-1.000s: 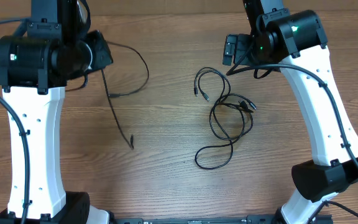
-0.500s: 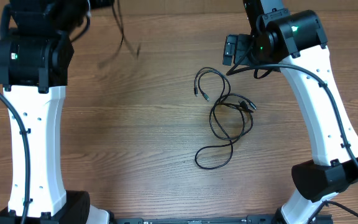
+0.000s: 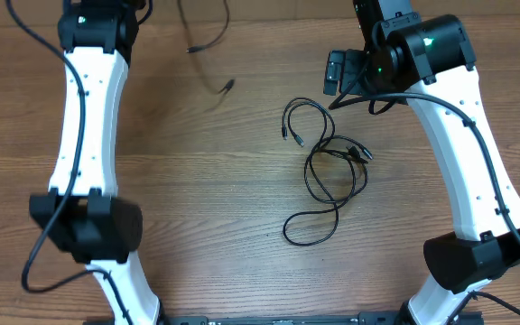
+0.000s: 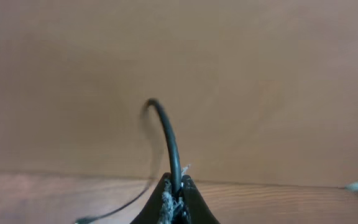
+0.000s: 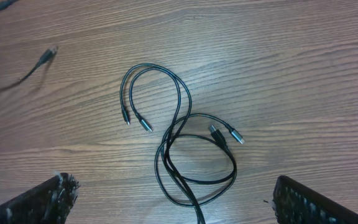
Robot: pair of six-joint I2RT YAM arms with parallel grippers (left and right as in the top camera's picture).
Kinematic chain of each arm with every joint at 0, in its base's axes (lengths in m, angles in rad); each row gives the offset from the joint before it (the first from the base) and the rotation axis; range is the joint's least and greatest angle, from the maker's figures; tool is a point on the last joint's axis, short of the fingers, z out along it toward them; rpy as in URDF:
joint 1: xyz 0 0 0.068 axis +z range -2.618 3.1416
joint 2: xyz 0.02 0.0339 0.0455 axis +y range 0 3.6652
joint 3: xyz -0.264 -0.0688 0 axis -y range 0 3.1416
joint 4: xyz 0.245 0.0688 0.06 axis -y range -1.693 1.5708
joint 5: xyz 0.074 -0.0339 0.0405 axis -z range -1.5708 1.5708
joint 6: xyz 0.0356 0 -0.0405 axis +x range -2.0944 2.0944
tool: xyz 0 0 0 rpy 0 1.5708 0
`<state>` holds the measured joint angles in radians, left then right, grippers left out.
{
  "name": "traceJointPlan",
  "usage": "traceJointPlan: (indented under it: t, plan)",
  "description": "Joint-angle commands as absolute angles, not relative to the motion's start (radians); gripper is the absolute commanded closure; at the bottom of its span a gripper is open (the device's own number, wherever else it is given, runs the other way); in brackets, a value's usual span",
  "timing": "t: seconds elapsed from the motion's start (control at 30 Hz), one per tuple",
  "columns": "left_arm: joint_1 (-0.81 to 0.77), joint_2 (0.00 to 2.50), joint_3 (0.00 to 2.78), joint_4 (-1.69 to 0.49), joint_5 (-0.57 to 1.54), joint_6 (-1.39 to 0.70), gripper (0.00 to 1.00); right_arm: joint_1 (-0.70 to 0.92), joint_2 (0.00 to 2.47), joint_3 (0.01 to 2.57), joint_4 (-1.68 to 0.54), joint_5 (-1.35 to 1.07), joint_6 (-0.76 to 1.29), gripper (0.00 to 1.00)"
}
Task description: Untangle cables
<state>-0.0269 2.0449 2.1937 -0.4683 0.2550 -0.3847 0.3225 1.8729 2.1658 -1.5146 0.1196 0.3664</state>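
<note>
Next, my left gripper needs to lower toward the left in the overhead view and release the separate black cable on the table, since that side of the table lies clear of the knot.
A knot of thin black cables (image 3: 328,162) lies on the wooden table right of centre, with several plug ends and loops; it also shows in the right wrist view (image 5: 179,143). My left gripper (image 4: 176,190) is shut on one separate black cable (image 4: 166,134). In the overhead view that cable (image 3: 208,41) hangs near the table's far edge, its plug end (image 3: 228,86) free. My right gripper (image 5: 176,199) is wide open and empty above the knot, apart from it; in the overhead view it (image 3: 337,74) is just beyond the knot.
The left arm (image 3: 88,117) stretches along the left side toward the far edge. The right arm (image 3: 459,135) and its thicker wire run down the right side. The held cable's free end also shows blurred in the right wrist view (image 5: 39,62).
My left arm has swung away toward the far edge, carrying the separate cable off the table's left-centre. The knot and the right arm have not moved.
</note>
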Motion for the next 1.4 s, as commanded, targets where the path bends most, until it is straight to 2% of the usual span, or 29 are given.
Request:
traceJointPlan:
  t: [0.0, 0.57, 0.6, 0.63, 0.67, 0.7, 0.73, 1.13, 1.27, 1.37]
  plan:
    - [0.047, 2.101, 2.201, -0.467, 0.265, -0.366, 0.96, 0.321, 1.855, 2.179, -1.513, 0.131, 0.366, 0.0]
    - [0.5, 2.18, 2.202, -0.499, 0.199, -0.152, 0.96, 0.321, 1.856, 2.179, -1.513, 0.131, 0.366, 0.0]
    - [0.519, 2.181, 2.202, -0.504, 0.199, -0.153, 0.93, 0.321, 1.855, 2.178, -1.513, 0.131, 0.366, 0.0]
    - [0.535, 2.181, 2.202, -0.514, 0.199, -0.157, 0.82, 0.321, 1.856, 2.179, -1.513, 0.131, 0.366, 0.0]
    - [0.554, 2.181, 2.202, -0.529, 0.199, -0.161, 0.55, 0.321, 1.856, 2.178, -1.513, 0.131, 0.366, 0.0]
    - [0.565, 2.182, 2.201, -0.542, 0.199, -0.161, 0.17, 0.321, 1.856, 2.179, -1.513, 0.131, 0.366, 0.0]
    - [0.575, 2.183, 2.201, -0.558, 0.199, -0.161, 0.0, 0.321, 1.856, 2.179, -1.513, 0.131, 0.366, 0.0]
    - [0.562, 2.188, 2.19, -0.859, 0.194, -0.16, 0.0, 0.321, 1.855, 2.179, -1.513, 0.131, 0.366, 0.0]
    - [0.556, 2.188, 2.13, -0.969, 0.014, -0.27, 0.0, 0.321, 1.856, 2.179, -1.513, 0.131, 0.366, 0.0]
    - [0.557, 2.188, 2.067, -0.991, -0.004, -0.276, 0.0, 0.321, 1.856, 2.179, -1.513, 0.131, 0.366, 0.0]
